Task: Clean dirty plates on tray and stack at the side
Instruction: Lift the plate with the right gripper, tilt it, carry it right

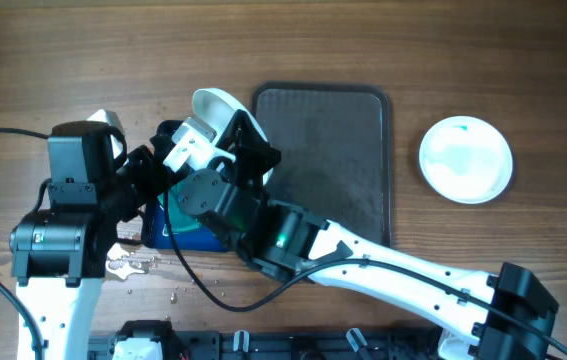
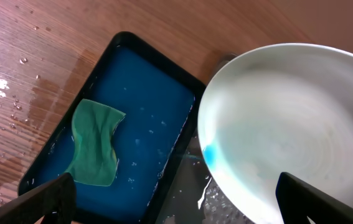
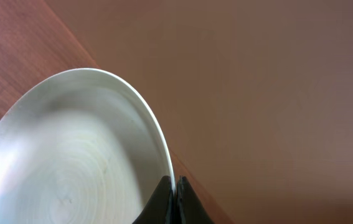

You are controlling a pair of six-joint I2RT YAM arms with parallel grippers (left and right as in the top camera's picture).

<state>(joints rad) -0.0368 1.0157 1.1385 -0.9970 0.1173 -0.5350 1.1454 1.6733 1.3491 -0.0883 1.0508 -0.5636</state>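
The plate in my right gripper should next go to the right in the overhead view, past the dark tray [image 1: 343, 160]. Then I should lower it and let it go where white plates lie.
My right gripper [image 3: 175, 185] is shut on the rim of a white plate [image 3: 70, 155] and holds it tilted above the left edge of the dark tray [image 1: 343, 160]. That plate [image 1: 225, 112] shows a small blue smear near its lower rim in the left wrist view [image 2: 288, 124]. My left gripper [image 2: 176, 202] is open and empty, over the gap between the blue tray and the plate. Its fingers are apart from the green cloth [image 2: 95, 144]. A white plate lies to the right of the dark tray.
A smaller blue tray [image 2: 151, 99] has a few water drops on its floor, with the green cloth lying in it. It shows in the overhead view [image 1: 168, 232] under the arms. Water drops [image 1: 133, 265] lie on the wooden table beside it.
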